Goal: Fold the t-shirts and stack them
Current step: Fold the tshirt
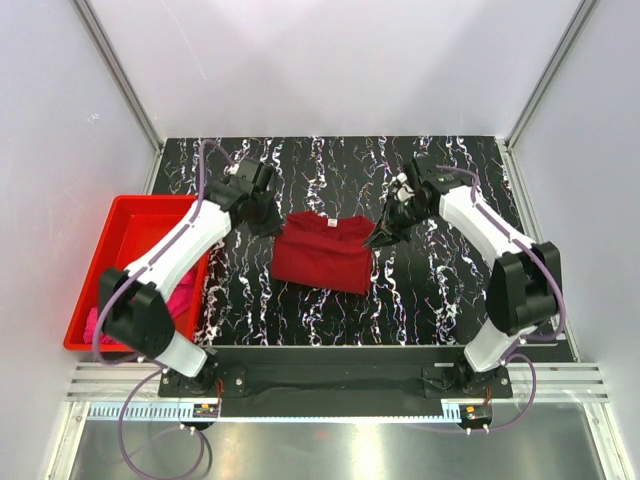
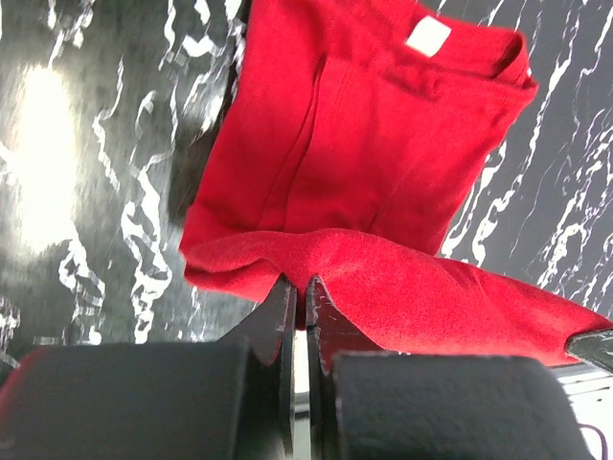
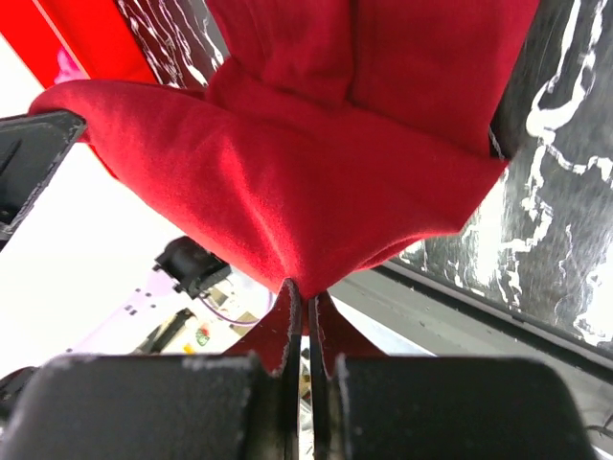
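My left gripper should next carry the lifted cloth outward over the neck end (image 2: 330, 17), then move down and open, because the neck label (image 2: 427, 36) is still uncovered.
The dark crimson t-shirt (image 1: 322, 255) lies partly folded on the middle of the black marbled table (image 1: 440, 290), its white neck label (image 2: 427, 36) facing up. My left gripper (image 1: 272, 222) is shut on the shirt's left edge, and the left wrist view shows a fold of red cloth (image 2: 383, 144) pinched between the tips and lifted. At the shirt's right edge my right gripper (image 1: 382, 238) is shut on the cloth (image 3: 316, 172), which drapes down from its tips. The magenta pink t-shirt (image 1: 180, 300) lies crumpled in the red bin, partly hidden by my left arm.
A red plastic bin (image 1: 125, 235) stands at the table's left edge beside my left arm, also showing as the red bin (image 3: 86, 38) in the right wrist view. White enclosure walls (image 1: 330, 70) close in the back and sides. A metal rail (image 1: 340, 380) runs along the near edge.
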`<state>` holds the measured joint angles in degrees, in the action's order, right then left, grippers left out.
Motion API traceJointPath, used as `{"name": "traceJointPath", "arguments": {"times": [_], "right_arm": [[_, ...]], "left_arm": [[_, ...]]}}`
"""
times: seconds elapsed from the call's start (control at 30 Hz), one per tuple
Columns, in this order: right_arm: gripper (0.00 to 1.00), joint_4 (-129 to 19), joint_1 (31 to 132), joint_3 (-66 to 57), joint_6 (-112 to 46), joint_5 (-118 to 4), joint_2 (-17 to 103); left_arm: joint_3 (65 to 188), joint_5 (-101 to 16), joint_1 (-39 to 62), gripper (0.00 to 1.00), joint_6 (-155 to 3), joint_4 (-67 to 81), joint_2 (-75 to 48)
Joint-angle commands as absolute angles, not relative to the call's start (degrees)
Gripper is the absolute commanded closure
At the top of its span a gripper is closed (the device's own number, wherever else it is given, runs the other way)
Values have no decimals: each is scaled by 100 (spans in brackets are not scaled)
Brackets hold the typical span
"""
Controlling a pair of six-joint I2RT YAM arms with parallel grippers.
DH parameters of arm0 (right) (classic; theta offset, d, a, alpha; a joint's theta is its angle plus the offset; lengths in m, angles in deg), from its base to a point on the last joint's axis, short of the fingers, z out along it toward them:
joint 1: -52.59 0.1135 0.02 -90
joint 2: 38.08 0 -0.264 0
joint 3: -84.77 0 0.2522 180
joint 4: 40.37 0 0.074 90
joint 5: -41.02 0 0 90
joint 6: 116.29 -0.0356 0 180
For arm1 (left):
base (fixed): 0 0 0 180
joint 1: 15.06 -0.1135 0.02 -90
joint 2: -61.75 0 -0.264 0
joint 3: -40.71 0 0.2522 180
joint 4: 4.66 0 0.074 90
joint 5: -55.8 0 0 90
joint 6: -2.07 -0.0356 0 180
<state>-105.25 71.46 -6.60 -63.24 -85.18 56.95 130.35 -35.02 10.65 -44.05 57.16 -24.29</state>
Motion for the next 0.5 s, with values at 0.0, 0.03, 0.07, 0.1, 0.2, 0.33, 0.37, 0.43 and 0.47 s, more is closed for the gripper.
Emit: {"name": "traceJointPath", "arguments": {"times": [0.0,0.03,0.07,0.1,0.2,0.33,0.37,0.43,0.47], "right_arm": [[100,-10590,6964,-1116,-6066,-8888,6035],[100,-10616,6929,-1265,-6048,-8897,6114],[100,-10625,6851,-1336,-6004,-8923,6281],[100,-10634,6815,-1407,-6004,-8967,6352],[100,-10634,6718,-1687,-5986,-9011,6667],[100,-10582,6657,-1916,-6004,-9046,7011],[100,-10581,6648,-1987,-5995,-9046,7142],[100,-10608,6613,-2154,-5978,-9020,7275],[100,-10599,6604,-2180,-5978,-9029,7371]], "left_arm": [[13533,-3850,937,100,-4706,5314,-2753],[13699,-3894,902,100,-4749,5279,-2859],[13761,-3920,885,100,-4776,5270,-3051],[13866,-3938,841,100,-4794,5261,-3140],[14139,-3982,762,100,-4881,5243,-3483],[14403,-4096,612,100,-5004,5191,-3826],[14491,-4114,569,100,-5022,5182,-3948],[14535,-4227,489,100,-5057,5069,-4142],[14631,-4289,463,100,-5084,5059,-4230]]}}
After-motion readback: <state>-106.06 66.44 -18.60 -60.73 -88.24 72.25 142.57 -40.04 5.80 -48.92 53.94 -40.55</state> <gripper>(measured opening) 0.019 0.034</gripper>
